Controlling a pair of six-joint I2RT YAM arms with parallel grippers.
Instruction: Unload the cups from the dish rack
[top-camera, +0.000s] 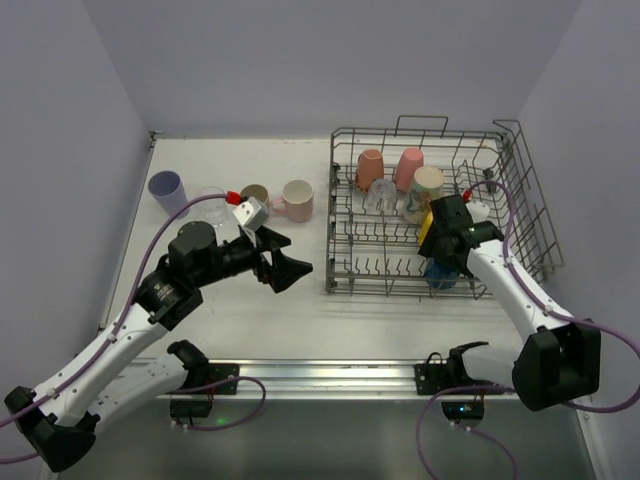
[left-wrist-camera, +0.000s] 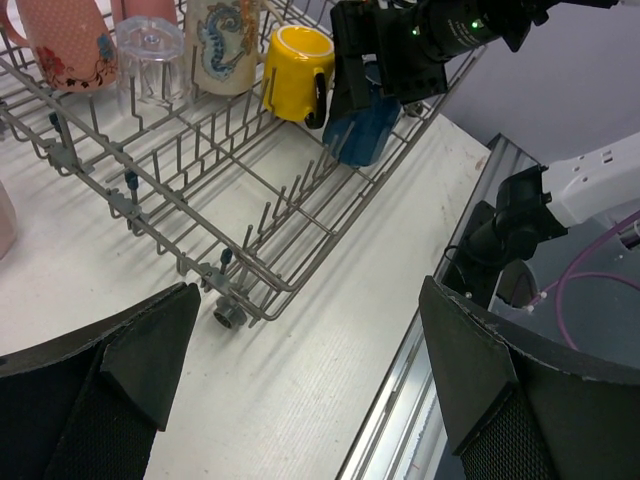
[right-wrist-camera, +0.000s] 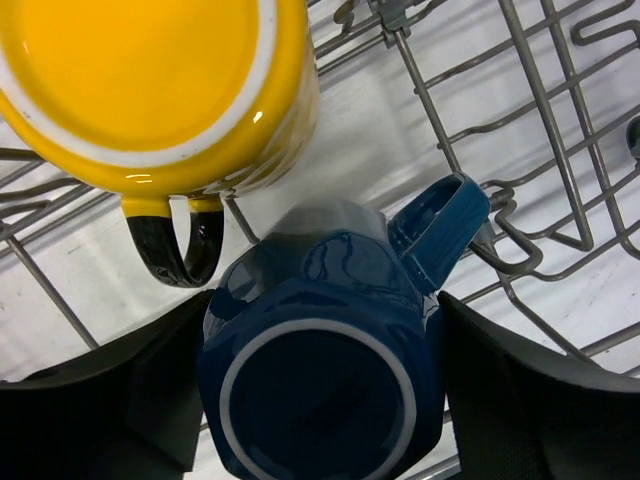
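My left gripper needs to move over the rack toward my right gripper next and close on the dark blue mug's rim, because the holding fingers leave that rim uncovered.
The grey wire dish rack stands at the right. In it are a salmon cup, a pink cup, a cream cup, a clear tumbler, a yellow mug and a dark blue mug, all upside down. My right gripper is shut on the dark blue mug in the rack's near row, one finger on each side. My left gripper is open and empty over the table, left of the rack. The rack corner shows ahead of it.
On the table at the far left stand a lavender cup, a clear tumbler, a beige cup and a pink mug. Walls close in the back and sides. A metal rail runs along the near edge.
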